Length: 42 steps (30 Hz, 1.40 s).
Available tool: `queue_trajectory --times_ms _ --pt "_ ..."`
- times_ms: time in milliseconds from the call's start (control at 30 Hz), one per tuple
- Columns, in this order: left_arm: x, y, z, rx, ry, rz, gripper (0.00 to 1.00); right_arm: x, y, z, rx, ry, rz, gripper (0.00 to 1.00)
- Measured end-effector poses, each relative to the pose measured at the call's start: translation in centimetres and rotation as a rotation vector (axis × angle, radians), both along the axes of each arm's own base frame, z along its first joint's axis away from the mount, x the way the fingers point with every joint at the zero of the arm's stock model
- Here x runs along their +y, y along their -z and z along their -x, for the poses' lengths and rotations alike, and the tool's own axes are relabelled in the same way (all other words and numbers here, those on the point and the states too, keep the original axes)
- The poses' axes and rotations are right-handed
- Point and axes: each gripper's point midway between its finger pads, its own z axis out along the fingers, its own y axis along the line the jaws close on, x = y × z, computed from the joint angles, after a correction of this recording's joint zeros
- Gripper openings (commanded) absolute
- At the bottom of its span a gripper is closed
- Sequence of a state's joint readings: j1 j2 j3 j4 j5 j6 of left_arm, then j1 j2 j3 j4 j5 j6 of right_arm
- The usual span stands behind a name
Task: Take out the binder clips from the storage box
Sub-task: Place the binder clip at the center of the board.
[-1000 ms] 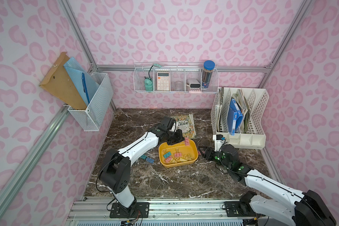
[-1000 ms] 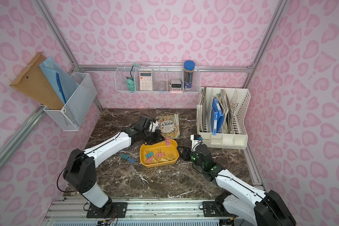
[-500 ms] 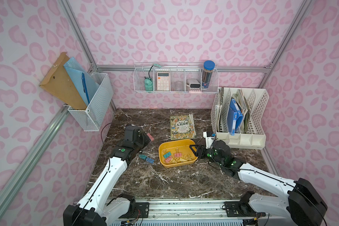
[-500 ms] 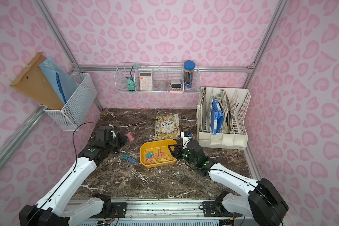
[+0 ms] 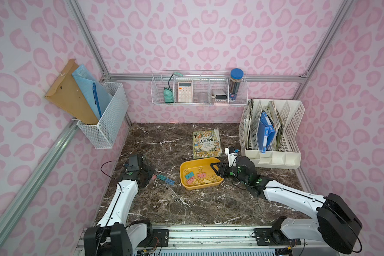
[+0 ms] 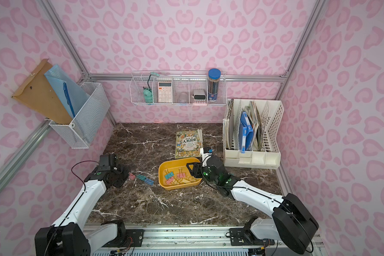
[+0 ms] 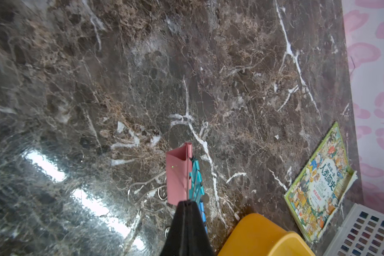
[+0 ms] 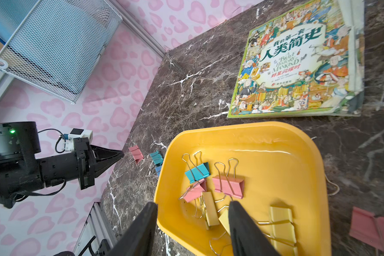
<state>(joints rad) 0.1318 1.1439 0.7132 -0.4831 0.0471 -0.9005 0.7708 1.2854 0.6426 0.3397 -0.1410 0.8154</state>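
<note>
I should move my left gripper down next to the marble by the teal clip's end (image 7: 179,144) just below it. I should release the pink binder clip there to make the row of clips longer.
The yellow storage box (image 5: 185,169) (image 6: 162,175) (image 8: 264,168) (image 7: 259,235) sits mid-table and holds several binder clips (image 5: 197,177) (image 6: 177,177): teal (image 8: 196,174), pink (image 8: 228,186) and yellow (image 8: 210,210). My right gripper (image 5: 217,170) (image 6: 193,169) (image 8: 193,203) is open, straddling the box's rim, one finger outside and one over the yellow clips. Left of the box, my left gripper (image 5: 150,176) (image 6: 127,175) (image 7: 186,202) (image 8: 121,153) is shut on the body of a pink clip (image 7: 179,172) (image 8: 135,153), low beside teal and blue clips (image 5: 165,179) (image 6: 145,179) lying on the table.
An illustrated book (image 5: 206,144) lies just behind the box. A white file organizer (image 5: 273,133) stands at the back right, close to my right arm. Another pink clip (image 8: 372,228) lies on the marble beside the box. Wire baskets (image 5: 104,117) (image 5: 197,93) hang on the walls.
My left gripper carried the pink clip from the box leftward and down to the clips on the table. My right gripper moved in from the right to the box's rim.
</note>
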Motion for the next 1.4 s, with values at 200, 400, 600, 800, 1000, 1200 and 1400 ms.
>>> queue_trajectory --times_ms 200,400,600,800,1000,1200,1400 --pt "1.2 0.8 -0.7 0.013 -0.013 -0.023 0.00 0.0 0.3 0.1 0.009 -0.005 0.001 0.55" --pt "0.7 2.2 -1.4 0.025 0.003 0.009 0.00 0.0 0.4 0.2 0.018 -0.005 -0.002 0.55" --pt "0.5 2.9 -1.8 0.040 0.011 0.027 0.00 0.0 0.3 0.3 0.018 -0.005 -0.002 0.55" --pt "0.5 3.6 -2.2 0.060 0.015 0.034 0.12 -0.1 0.2 0.3 0.018 -0.004 -0.002 0.55" --pt "1.1 3.5 -1.2 0.096 0.000 -0.002 0.32 -0.4 -0.2 0.3 0.011 0.000 -0.002 0.55" --pt "1.9 1.9 -0.6 0.094 -0.021 -0.047 0.39 -1.1 -0.4 0.1 0.001 0.016 0.006 0.55" --pt "1.1 -2.0 -0.6 0.008 0.011 -0.055 0.42 -1.6 -0.5 0.1 -0.002 0.024 0.006 0.56"
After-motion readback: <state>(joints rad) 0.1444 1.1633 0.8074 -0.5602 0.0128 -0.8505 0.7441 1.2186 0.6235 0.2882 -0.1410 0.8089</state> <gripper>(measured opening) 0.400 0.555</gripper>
